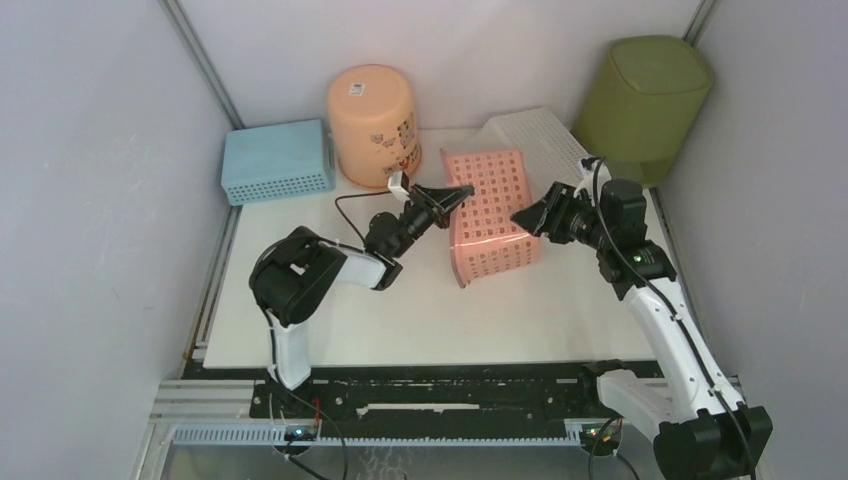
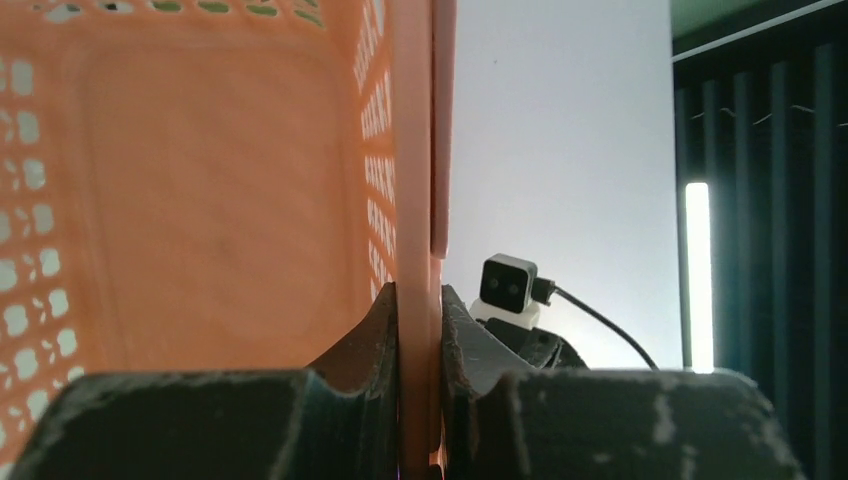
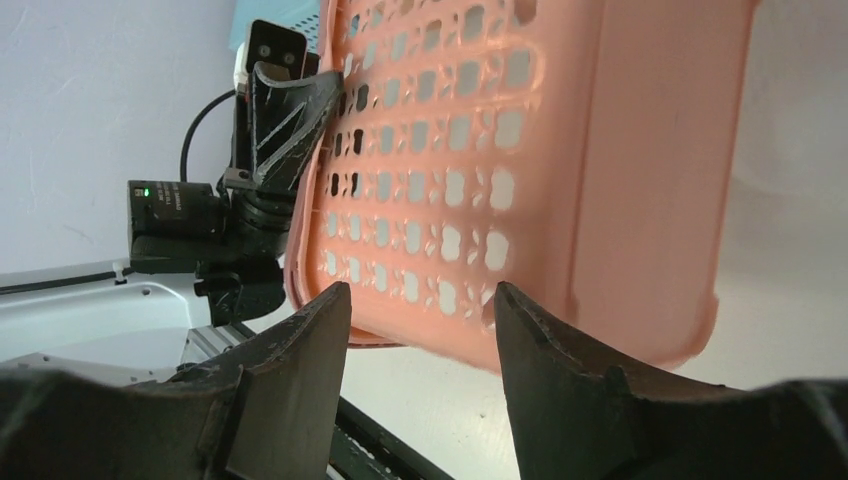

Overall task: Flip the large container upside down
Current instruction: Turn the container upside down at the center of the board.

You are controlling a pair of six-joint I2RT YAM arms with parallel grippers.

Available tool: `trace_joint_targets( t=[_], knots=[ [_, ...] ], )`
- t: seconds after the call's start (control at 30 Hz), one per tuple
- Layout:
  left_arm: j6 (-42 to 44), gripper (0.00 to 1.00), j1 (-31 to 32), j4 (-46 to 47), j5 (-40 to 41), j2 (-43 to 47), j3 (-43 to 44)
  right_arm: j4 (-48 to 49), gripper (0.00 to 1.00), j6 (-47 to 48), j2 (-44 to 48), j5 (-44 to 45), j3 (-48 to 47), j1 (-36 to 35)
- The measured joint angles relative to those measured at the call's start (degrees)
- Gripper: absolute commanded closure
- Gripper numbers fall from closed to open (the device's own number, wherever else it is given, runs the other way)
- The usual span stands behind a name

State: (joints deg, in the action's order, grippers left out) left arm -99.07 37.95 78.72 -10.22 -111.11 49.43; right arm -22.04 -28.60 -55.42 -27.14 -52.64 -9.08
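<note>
The white basket crowds the back, so my left gripper should next move back toward the base and down over the bare near part of the table to release the basket's rim.
The large container [image 1: 645, 100], an olive-green bin, stands in the back right corner with a closed rounded-square face pointing up; neither gripper is at it. Mid-table, a pink perforated basket [image 1: 495, 215] is tipped on its side. My left gripper [image 1: 462, 190] is shut on the basket's rim; in the left wrist view the rim [image 2: 418, 200] runs straight between the pinched fingers of the left gripper [image 2: 418, 295]. My right gripper [image 1: 522, 215] is open at the basket's right side. In the right wrist view the basket [image 3: 560, 150] hangs just beyond the spread tips of the right gripper [image 3: 420, 295].
A round peach bucket [image 1: 372, 120] stands upside down at the back. A blue perforated basket [image 1: 277, 160] lies at the back left. A white perforated basket [image 1: 540, 135] sits behind the pink one. Grey walls close in on both sides.
</note>
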Motion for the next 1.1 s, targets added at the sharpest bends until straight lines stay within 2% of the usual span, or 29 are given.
trace_joint_targets(
  t=[0.23, 0.33, 0.5, 0.77, 1.1],
  knots=[
    [-2.34, 1.0, 0.81, 2.03, 7.5, -0.79, 4.44, -3.67, 0.35, 1.79, 2.45, -1.14, -3.93, 2.82],
    [-5.68, 1.0, 1.27, 3.28, 8.52, -2.93, 8.33, -6.14, 0.35, 3.08, 4.35, -0.98, -6.62, 5.35],
    [-9.16, 1.0, 2.08, 4.39, 8.55, -6.12, 8.44, -8.11, 0.35, 4.33, 5.44, 0.09, -7.98, 6.45],
    [-8.48, 1.0, 1.51, 6.88, 8.04, -5.73, -0.07, -8.48, 0.35, 4.28, 4.09, 1.03, -3.78, 6.49],
    [-2.78, 1.0, 1.68, 9.05, 4.48, 2.03, -15.13, -8.15, 0.35, 4.28, 3.98, 1.36, -2.21, 5.9]
  ],
)
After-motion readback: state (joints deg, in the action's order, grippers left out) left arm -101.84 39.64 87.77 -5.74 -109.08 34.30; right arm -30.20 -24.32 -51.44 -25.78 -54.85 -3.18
